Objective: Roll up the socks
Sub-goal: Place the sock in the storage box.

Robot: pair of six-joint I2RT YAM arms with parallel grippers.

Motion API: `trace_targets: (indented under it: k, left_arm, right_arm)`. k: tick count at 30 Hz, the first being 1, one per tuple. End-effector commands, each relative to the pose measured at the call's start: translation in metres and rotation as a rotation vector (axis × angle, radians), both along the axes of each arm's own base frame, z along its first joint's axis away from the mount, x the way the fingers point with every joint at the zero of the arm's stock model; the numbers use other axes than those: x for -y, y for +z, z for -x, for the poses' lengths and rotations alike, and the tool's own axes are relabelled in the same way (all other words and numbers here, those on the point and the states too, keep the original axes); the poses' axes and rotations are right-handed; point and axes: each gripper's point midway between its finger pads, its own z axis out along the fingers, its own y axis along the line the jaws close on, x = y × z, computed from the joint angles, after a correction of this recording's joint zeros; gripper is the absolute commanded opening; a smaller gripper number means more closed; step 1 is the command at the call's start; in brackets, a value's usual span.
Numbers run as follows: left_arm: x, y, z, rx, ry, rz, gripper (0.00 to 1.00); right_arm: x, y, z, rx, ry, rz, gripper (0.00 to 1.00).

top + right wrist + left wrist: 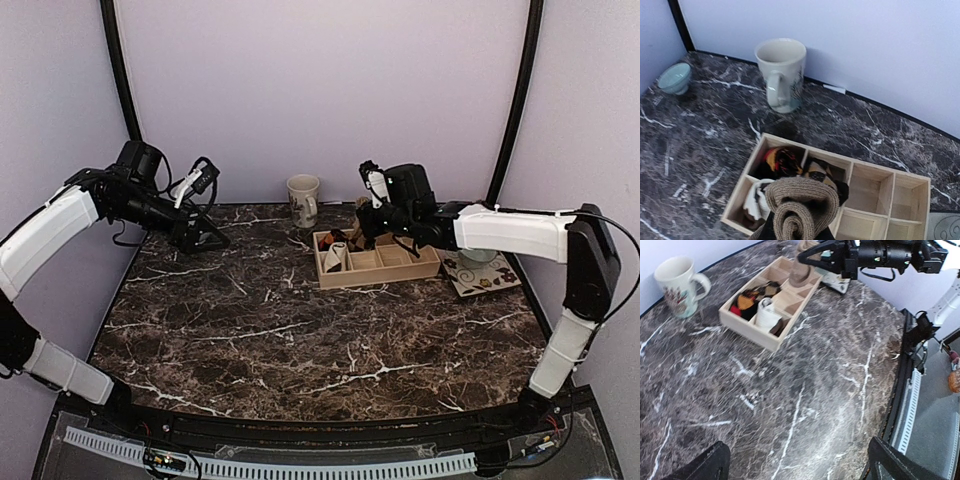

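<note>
The rolled tan sock will next go down into the box's empty front section (364,261), below my right gripper and beside the white rolled sock, and be released.
My right gripper (350,236) hangs over the left end of the wooden box (420,268), shut on the rolled tan sock (802,207); its fingers are mostly hidden under the roll. In the left wrist view the tan sock (801,274) hangs just above the box (747,327). The dark argyle sock (824,172) lies bundled in a back compartment, next to a red, yellow and black bundle (782,161). A white rolled sock (756,200) fills the front left compartment. My left gripper (210,240) is open and empty, raised over the table's back left (800,467).
A cream mug (303,198) stands at the back just left of the box. A patterned tile (482,276) with a pale bowl (478,255) on it lies right of the box. Another small teal bowl (675,77) shows in the right wrist view near the wall.
</note>
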Motion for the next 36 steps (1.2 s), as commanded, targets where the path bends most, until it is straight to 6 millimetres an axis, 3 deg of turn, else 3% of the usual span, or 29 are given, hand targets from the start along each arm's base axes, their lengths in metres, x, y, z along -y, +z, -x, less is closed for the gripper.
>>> trace_targets:
  k: [1,6,14,23,29,36]
  left_arm:
    - [-0.036,-0.030,-0.013,-0.058,0.097,-0.156,0.99]
    - [-0.048,-0.052,-0.016,-0.100,0.124,-0.195,0.99]
    - [-0.057,-0.068,-0.028,-0.064,0.177,-0.228,0.99]
    - [-0.061,-0.066,-0.029,-0.032,0.186,-0.236,0.99]
    - [-0.066,-0.061,-0.031,-0.015,0.201,-0.233,0.99]
    - [-0.078,-0.047,-0.040,0.012,0.248,-0.217,0.99]
  right_arm:
    - [0.013,-0.033,-0.033,-0.006,-0.085,0.111,0.00]
    - [0.014,-0.054,-0.053,-0.018,-0.121,0.132,0.00]
    - [0.014,-0.088,-0.056,-0.059,-0.132,0.144,0.00]
    - [0.017,-0.111,-0.070,-0.042,-0.190,0.171,0.00]
    - [0.020,-0.129,-0.067,-0.080,-0.205,0.174,0.00]
    - [0.037,-0.152,-0.063,-0.112,-0.266,0.241,0.00]
